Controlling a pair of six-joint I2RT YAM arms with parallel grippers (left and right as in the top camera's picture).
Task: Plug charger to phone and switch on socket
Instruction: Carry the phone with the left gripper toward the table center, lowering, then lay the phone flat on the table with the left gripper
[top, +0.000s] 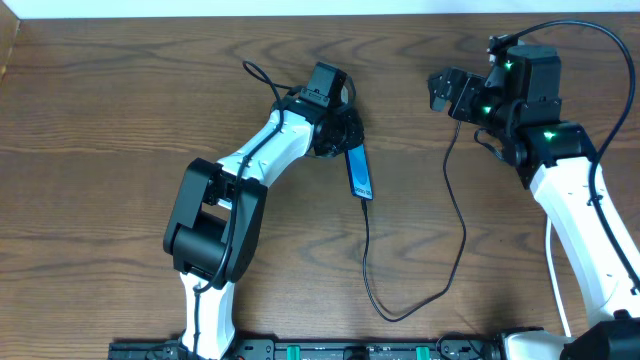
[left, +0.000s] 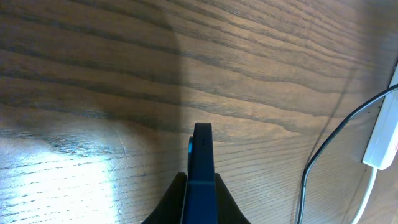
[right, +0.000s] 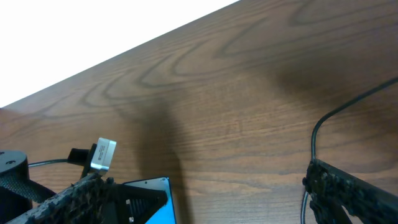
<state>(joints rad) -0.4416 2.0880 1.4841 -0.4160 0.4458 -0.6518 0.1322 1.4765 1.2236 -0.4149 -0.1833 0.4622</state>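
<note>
I need to lower my left gripper, setting the phone's edge on the tabletop, before it opens.
My left gripper (top: 342, 135) is shut on the top end of the phone (top: 359, 173), which stands on its long edge and shows a blue screen. In the left wrist view the fingers (left: 200, 178) clamp the phone (left: 202, 149). The charger's black cable (top: 452, 255) runs from the phone's lower end in a loop to under my right gripper (top: 447, 92). I cannot tell whether its tip is in the phone. My right gripper (right: 205, 190) is open and empty, with the cable (right: 313, 140) beside one finger. A white elongated body (left: 384, 130) at the frame edge looks like the socket; its switches are hidden.
A thin white cord (top: 552, 270) lies beside the right arm and also shows in the left wrist view (left: 365, 196). The phone's top corner (right: 158, 196) and a small silver connector (right: 102, 154) show in the right wrist view. The table's far edge (top: 300, 18) runs along the top.
</note>
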